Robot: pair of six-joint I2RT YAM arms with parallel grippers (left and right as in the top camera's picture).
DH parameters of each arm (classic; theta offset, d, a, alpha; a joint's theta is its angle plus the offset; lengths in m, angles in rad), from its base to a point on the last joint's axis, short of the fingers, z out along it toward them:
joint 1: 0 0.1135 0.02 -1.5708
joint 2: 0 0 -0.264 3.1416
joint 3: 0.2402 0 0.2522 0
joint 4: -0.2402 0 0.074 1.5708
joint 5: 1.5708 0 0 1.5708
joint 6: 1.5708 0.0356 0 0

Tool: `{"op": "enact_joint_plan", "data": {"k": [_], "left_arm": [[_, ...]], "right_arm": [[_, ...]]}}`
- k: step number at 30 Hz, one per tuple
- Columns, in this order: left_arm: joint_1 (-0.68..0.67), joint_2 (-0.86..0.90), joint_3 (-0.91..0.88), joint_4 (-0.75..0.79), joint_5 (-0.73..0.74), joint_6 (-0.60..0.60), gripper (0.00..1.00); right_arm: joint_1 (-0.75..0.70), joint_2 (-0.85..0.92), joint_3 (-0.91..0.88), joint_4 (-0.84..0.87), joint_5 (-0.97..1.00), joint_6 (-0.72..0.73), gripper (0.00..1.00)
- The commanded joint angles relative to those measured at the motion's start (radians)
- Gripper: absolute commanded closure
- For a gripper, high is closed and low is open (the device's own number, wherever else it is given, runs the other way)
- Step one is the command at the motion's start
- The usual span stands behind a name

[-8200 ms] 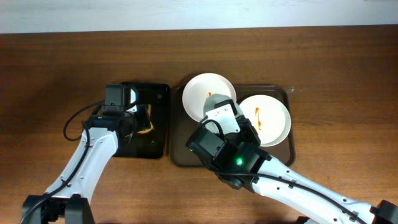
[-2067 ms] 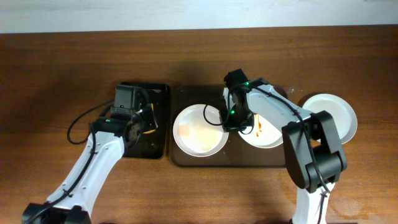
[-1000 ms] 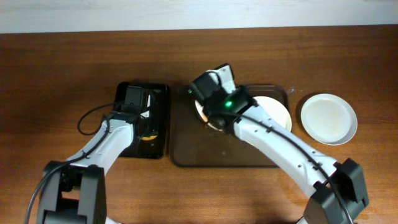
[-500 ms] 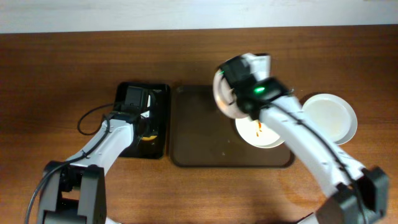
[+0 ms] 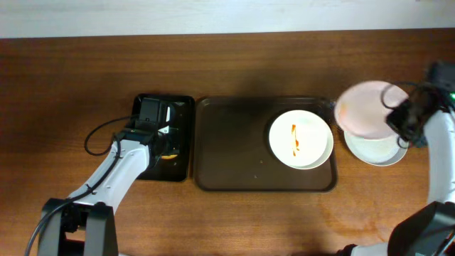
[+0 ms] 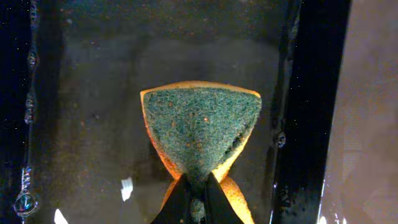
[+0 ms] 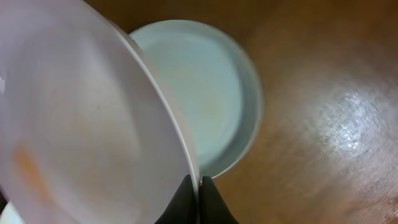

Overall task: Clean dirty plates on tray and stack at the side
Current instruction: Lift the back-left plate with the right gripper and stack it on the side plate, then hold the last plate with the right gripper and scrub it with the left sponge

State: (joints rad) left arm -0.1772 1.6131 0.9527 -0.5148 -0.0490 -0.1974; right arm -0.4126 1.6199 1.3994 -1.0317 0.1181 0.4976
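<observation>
My right gripper will next lower the tilted plate onto the clean plate below, because that plate is beside the tray, where the stack begins.
My right gripper [image 5: 397, 117] is shut on the rim of a smeared white plate [image 5: 364, 108], held tilted above a clean plate [image 5: 375, 148] that lies on the bare wood right of the dark-brown tray [image 5: 234, 171]. In the right wrist view the held plate [image 7: 81, 124] fills the left, pinched at its rim by the fingers [image 7: 199, 186], with the lying plate [image 7: 199, 99] below. A third plate [image 5: 300, 139] with an orange-red streak sits at the tray's right end. My left gripper [image 6: 196, 193] is shut on a green-and-orange sponge [image 6: 199, 127] over the black tray [image 5: 181, 160].
The narrower black tray [image 6: 81, 106] looks wet, with droplets along its rim. A white wall edge runs along the table's far side [image 5: 227, 18]. Bare wood-grain tabletop [image 5: 284, 220] lies in front of the trays.
My right arm has carried the smeared plate from over the tray's middle to the right, above the plate lying on the wood. The left arm has stayed over the black tray.
</observation>
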Motion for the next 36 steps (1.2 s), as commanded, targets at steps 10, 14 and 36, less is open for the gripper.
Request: {"op": "enact_joint_plan", "data": {"k": [10,14,36], "left_arm": [[0.003,-0.023,-0.003,0.001,0.008,0.02,1.0],[0.003,-0.023,-0.003,0.002,0.008,0.02,1.0],[0.003,-0.023,-0.003,0.002,0.008,0.02,1.0]], "right_arm": [[-0.133,-0.007,-0.147,0.173,-0.119,-0.067,0.81],[-0.131,-0.007,-0.147,0.165,-0.162,-0.08,0.69],[0.271,-0.005,-0.541,0.369,-0.375,-0.16,0.65]]}}
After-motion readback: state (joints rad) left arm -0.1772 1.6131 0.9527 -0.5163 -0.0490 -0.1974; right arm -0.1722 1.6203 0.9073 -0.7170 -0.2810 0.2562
